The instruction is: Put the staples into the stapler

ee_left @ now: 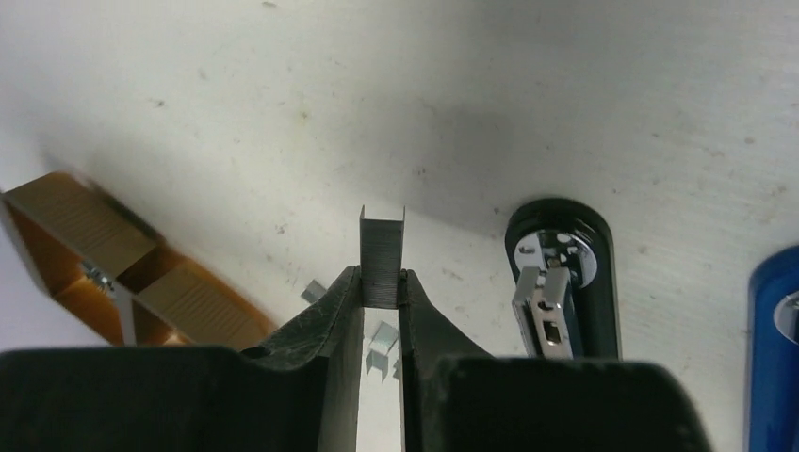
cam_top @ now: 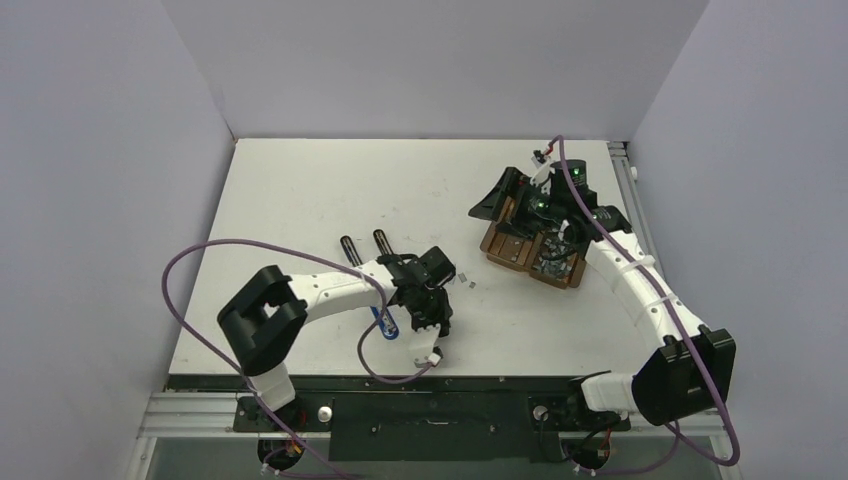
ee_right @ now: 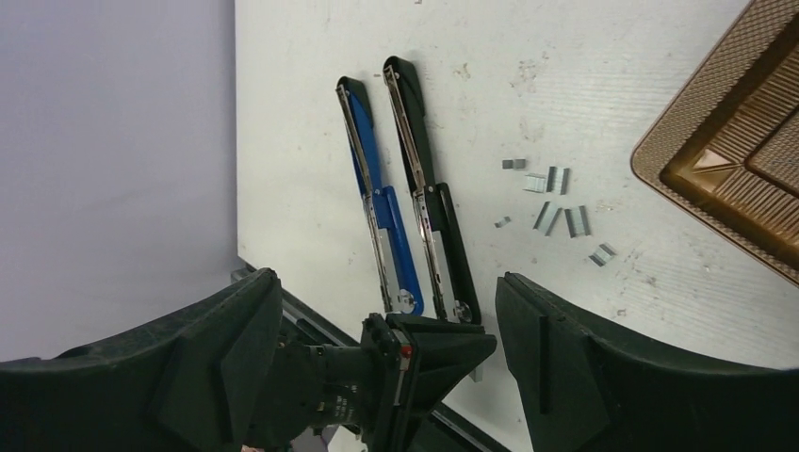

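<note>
My left gripper moves down next to the bare tabletop below it, beside the black stapler's near end, then releases the strip of staples clear of loose staples.
My left gripper (ee_left: 382, 282) is shut on a short grey strip of staples (ee_left: 382, 254), which sticks out past the fingertips above the table. An opened black stapler (ee_left: 556, 282) lies just left of it, its metal channel showing. A blue stapler (ee_left: 777, 358) is left of the black one. In the top view the left gripper (cam_top: 432, 312) hovers by the near ends of the staplers (cam_top: 380, 245). My right gripper (ee_right: 388, 281) is open and empty, raised by the brown tray (cam_top: 500, 250). Both staplers, blue (ee_right: 377, 188) and black (ee_right: 424, 179), lie open and side by side.
Several loose staple pieces (ee_right: 556, 202) lie on the table between the staplers and the brown two-compartment tray (ee_right: 744, 141); they also show in the top view (cam_top: 465, 281). The tray corner (ee_left: 104, 273) is right of the left gripper. Walls enclose the table on three sides.
</note>
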Available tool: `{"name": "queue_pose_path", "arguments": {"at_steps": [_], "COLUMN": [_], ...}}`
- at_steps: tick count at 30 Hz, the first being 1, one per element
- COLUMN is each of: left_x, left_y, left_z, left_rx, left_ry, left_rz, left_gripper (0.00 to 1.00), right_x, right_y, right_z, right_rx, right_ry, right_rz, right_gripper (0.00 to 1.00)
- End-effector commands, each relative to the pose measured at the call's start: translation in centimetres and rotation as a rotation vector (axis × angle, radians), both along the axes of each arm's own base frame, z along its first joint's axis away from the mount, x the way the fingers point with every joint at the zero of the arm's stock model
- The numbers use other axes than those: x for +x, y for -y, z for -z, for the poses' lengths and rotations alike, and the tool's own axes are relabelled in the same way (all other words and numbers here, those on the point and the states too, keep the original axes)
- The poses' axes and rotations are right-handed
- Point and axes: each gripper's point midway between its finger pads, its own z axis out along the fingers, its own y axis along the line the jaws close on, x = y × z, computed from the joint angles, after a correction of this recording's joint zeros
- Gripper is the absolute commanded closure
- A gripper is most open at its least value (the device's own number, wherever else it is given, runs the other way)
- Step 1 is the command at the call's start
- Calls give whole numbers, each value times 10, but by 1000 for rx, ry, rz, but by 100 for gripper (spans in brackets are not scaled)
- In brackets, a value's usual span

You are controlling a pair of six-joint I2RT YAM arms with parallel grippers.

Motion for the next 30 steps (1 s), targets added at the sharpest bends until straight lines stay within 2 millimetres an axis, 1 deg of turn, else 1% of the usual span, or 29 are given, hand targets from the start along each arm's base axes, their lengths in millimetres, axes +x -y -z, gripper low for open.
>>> {"name": "queue_pose_path", "arguments": {"at_steps": [1,4,8,17,19,22,24,27,30], "left_x": [-2,-3,-2,-3,-3,-3,-2,0,3], "left_y": [22,29,33,34,34,33,33,35,34], "left_z": [4,18,29,37,38,37,36,31,24], "left_rx": [66,119,171,224,224,224,219,198,183], "left_ry": [167,179,207,233,237,241,250,266,279], "left_rz": [299,321,345,333,324,311,297,270,238], "left_gripper": [100,100,100,99,97,88,85,81,72], "right_x": [1,0,-1,-4,-5,-5,-6,-7,-9], "right_y": [18,23,26,30,30,33,33,35,38], "right_z": [-20,-17,-16,-17,-17,-16,-13,-9,-5], "right_rx": [-60,-72,-63,-52,-54,-61,-64,-72,-87], "right_ry": [96,91,88,91,92,95,90,79,72], "right_rz": [47,49,43,40,42,51,54,62,73], "right_gripper": [18,18,18,17,16,15,15,13,12]}}
